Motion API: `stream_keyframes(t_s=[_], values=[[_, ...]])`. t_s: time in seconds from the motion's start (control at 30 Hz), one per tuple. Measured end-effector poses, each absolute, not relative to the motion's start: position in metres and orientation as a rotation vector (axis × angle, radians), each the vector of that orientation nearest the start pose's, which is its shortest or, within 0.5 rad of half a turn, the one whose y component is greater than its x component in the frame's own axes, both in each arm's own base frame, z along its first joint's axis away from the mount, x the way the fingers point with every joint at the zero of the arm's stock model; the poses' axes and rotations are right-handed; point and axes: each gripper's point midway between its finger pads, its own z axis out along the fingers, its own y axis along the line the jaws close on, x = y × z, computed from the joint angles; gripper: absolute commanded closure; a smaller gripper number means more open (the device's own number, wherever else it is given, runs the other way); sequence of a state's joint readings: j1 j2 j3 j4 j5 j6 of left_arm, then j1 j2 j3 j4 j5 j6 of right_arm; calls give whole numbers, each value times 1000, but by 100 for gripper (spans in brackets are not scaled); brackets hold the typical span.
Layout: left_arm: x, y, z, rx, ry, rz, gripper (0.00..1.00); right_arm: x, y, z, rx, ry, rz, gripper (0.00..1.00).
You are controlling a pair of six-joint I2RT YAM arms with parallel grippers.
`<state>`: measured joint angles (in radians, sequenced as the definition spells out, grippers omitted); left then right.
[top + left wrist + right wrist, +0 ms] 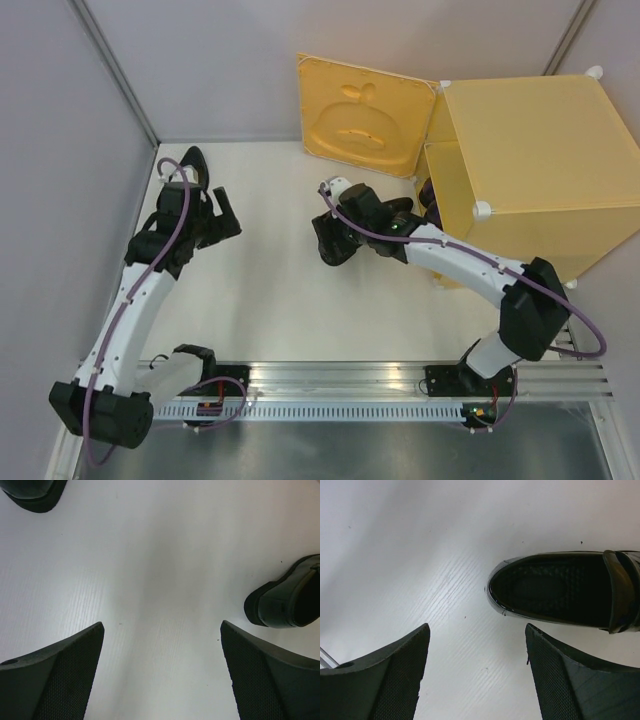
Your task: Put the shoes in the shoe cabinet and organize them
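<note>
My right gripper moves to the left in the top view and down astride the black shoe's rounded heel rim [338, 258] [492, 591] next, since it faces up uncovered.
The yellow shoe cabinet [530, 150] stands at the back right with its embossed door [360, 112] swung open to the left. My left gripper [162, 650] is open over bare table. One glossy black shoe [287, 597] lies just to its right and another black shoe [32, 492] lies ahead to the left. In the top view this gripper [218, 218] is at the far left, next to a black shoe [190, 165] by the wall. My right gripper [477, 650] is open too, with a black shoe [565, 592] lying ahead and right of its fingers, untouched. A dark shoe [428, 195] shows at the cabinet's mouth.
A grey wall [60, 150] runs close along the table's left side, and another closes off the back. The aluminium rail [340, 385] that carries both arm bases crosses the near edge. The open door leans over the back of the table.
</note>
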<state>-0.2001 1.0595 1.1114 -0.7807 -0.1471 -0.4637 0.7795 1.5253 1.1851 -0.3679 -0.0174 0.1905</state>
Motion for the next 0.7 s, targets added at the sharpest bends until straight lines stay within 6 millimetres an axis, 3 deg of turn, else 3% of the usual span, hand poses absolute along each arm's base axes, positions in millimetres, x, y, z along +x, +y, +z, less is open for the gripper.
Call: stream_keyframes(t_s=[0.17,0.4,0.57,0.63,0.7], values=[[266,-34,218,-381,2198,-115,0,309,325,136,-729,2271,451,29],[240,-24,194,-378,2160,-91,1,327,334,94,-769,2347,341,48],[239,-23,190,-377,2156,-87,2,339,336,82,-788,2365,280,64],[241,-23,189,-377,2162,-84,2,343,336,79,-789,2371,260,66],[242,-23,188,-376,2168,-82,2,345,338,79,-789,2373,260,75]])
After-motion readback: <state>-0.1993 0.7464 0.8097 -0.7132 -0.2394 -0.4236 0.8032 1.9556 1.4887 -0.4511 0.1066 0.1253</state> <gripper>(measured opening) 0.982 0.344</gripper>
